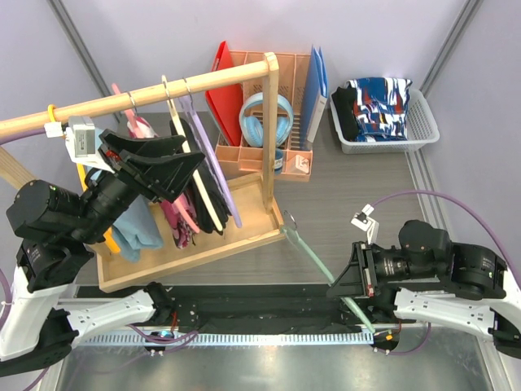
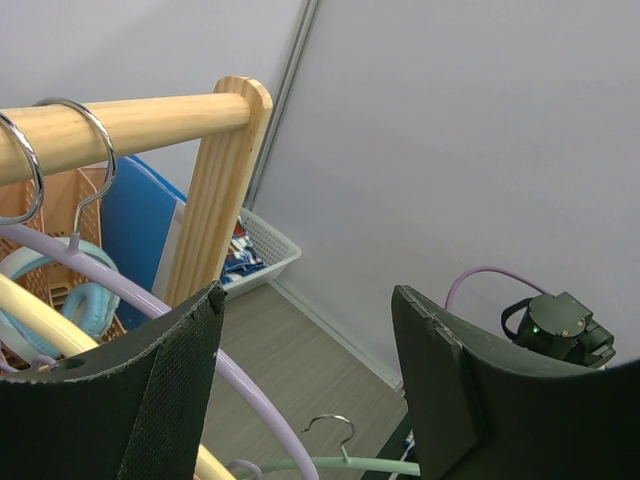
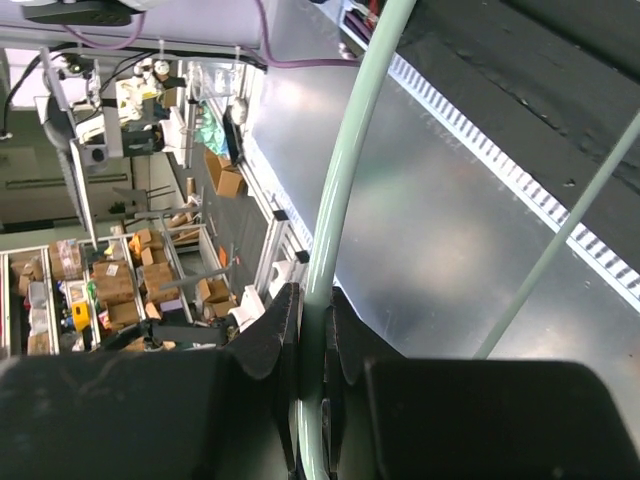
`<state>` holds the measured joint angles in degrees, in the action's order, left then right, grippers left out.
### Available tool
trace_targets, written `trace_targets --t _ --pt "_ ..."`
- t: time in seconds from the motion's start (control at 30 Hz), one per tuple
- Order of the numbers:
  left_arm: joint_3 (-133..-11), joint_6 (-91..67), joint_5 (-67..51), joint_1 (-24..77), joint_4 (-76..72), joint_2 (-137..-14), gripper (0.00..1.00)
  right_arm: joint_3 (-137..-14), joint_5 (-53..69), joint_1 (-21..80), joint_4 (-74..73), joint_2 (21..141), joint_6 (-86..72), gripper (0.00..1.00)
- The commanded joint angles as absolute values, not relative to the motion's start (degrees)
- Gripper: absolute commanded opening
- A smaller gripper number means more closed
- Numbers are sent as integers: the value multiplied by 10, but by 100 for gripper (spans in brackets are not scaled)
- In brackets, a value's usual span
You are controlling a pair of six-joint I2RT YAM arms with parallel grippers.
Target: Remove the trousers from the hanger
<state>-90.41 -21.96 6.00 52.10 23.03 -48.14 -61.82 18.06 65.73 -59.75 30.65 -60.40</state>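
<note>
My right gripper raises the empty pale green hanger up and outward next, hooks it on the bar's bare part [image 1: 228,77] beside the lilac hanger and releases it.
The trousers lie in a white basket [image 1: 427,122] at the back right: a plain black pair [image 1: 345,110] beside a dark blue pair with white and red print [image 1: 383,104]; the basket also shows in the left wrist view [image 2: 262,250]. My right gripper [image 1: 346,285] [image 3: 315,300] is shut on a bare pale green hanger [image 1: 313,254] [image 3: 345,180] lying slantwise near the front edge. My left gripper [image 1: 191,151] [image 2: 310,390] is open and empty, raised by the wooden rail [image 1: 146,94], close to a lilac hanger [image 2: 150,310] and a cream hanger [image 2: 40,315].
The wooden rack [image 1: 269,106] still carries a dark cloth [image 1: 199,195], a pink floral garment [image 1: 179,224] and a light-blue cloth [image 1: 138,224]. A peach organiser [image 1: 293,77] with blue headphones [image 1: 264,118] and folders stands behind. A black mat [image 1: 269,314] lies along the near edge.
</note>
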Motion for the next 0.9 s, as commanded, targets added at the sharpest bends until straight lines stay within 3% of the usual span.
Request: trace_targets --t 0.0,0.37,0.87 --pt "-910 -211 64 522 224 -481 68 -662 195 659 -497 330 -572 1" --pt "-909 -215 63 522 226 -481 68 -706 142 658 -396 410 -491 1" --pt "-896 -226 68 521 240 -446 69 -904 16 658 -341 564 -360 1"
